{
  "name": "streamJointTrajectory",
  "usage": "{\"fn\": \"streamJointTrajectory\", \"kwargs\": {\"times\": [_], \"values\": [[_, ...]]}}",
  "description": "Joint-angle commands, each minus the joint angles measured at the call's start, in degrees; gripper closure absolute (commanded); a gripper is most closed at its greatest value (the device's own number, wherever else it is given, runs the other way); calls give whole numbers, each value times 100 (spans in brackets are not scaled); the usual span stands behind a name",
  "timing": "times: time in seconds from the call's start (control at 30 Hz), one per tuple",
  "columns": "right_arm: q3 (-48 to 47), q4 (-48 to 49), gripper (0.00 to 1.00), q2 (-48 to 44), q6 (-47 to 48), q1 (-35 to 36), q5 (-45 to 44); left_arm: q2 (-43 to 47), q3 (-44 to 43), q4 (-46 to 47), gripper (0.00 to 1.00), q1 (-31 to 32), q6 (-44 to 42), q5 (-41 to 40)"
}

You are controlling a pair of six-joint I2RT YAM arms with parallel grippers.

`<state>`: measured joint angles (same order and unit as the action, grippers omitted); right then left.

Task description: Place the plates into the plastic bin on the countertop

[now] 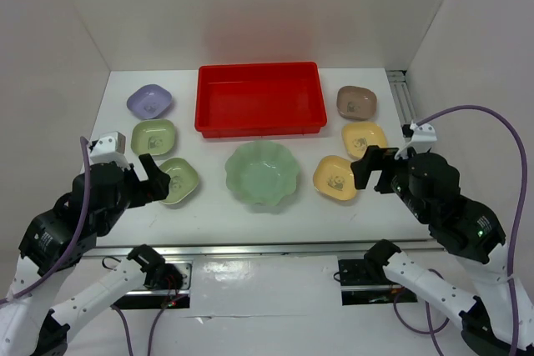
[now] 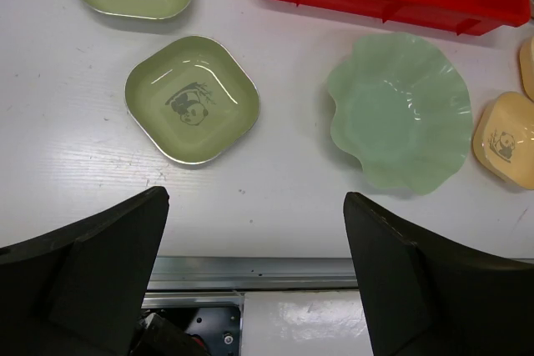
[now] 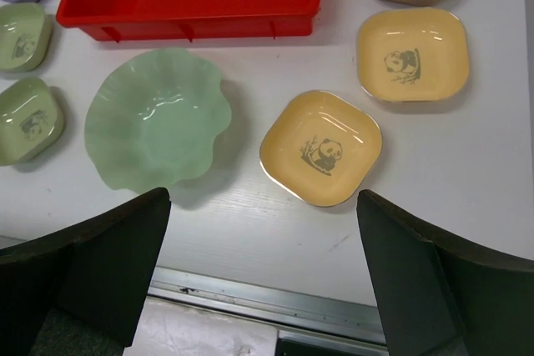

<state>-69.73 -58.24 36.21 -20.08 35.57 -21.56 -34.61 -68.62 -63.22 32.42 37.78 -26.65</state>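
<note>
My right gripper moves down past the near yellow dish onto the large plate's rim facing it next, where the empty countertop leaves room for one finger.
The empty red bin stands at the back centre of the white countertop. The large pale green scalloped plate lies in front of it. On the left lie a lavender dish and two green dishes. On the right lie a brownish-pink dish and two yellow dishes. My left gripper is open and empty, above the near edge, short of the near green dish. My right gripper is open and empty, short of the near yellow dish.
White walls close in the left, back and right sides. A metal rail runs along the countertop's near edge. A metal bracket stands by the right wall. The dishes lie close together on each side of the large plate.
</note>
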Motion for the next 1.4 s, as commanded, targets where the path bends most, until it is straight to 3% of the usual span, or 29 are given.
{"fn": "streamJointTrajectory", "kwargs": {"times": [0.0,0.2,0.33,0.57,0.77,1.1,1.2,1.23,1.37], "values": [[74,382,0,27,178,-33,334,42,-46,99,0,-34,28,2],[197,498,0,709,-49,-33,381,42,138,152,0,-34,-25,2],[714,1670,0,1334,-373,-33,1082,104,270,214,0,-34,36,63],[1583,3176,0,2627,-656,38,1093,-11,322,214,0,-34,89,169],[1858,4284,0,3778,-304,38,1120,-63,323,266,0,-34,-16,275],[2289,5472,11,4904,56,-138,1620,7,428,328,0,-34,-69,328],[2350,5709,19,5063,109,-209,1979,7,428,380,0,-34,-121,380],[2403,5762,27,5141,109,-209,2050,7,428,381,0,-34,-122,380],[2535,5903,33,5204,109,-261,2139,60,428,381,0,-34,-122,380]]}}
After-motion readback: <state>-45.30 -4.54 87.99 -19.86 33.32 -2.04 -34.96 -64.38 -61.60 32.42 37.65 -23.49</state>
